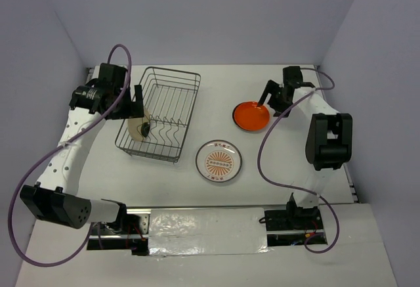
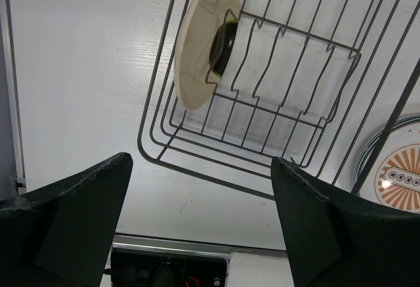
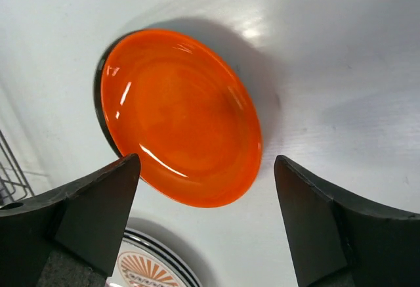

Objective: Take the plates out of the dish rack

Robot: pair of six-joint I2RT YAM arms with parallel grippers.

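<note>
I should next lower my left gripper's open fingers around the upper rim of the cream plate (image 1: pixel 131 123) (image 2: pixel 178 80) below them and close, because the plate stands on edge.
The dark wire dish rack (image 1: pixel 172 70) stands at the left centre of the table. One cream plate with a dark blotch (image 1: pixel 139 129) stands on edge at its near left end; it also shows in the left wrist view (image 2: pixel 197 50). My left gripper (image 1: pixel 141 106) is open and empty just above that end of the rack (image 2: pixel 203 176), jaws wide apart (image 2: pixel 200 221). An orange plate (image 1: pixel 252 116) lies on the table to the right. My right gripper (image 1: pixel 274 102) is open and empty above its far right edge (image 3: pixel 180 116). A sunburst plate (image 1: pixel 218 160) lies flat in front.
The sunburst plate also shows at the right edge of the left wrist view (image 2: pixel 400 175) and low in the right wrist view (image 3: pixel 144 270). The table's near metal edge (image 2: pixel 170 242) shows low in the left wrist view. White walls enclose the table on three sides.
</note>
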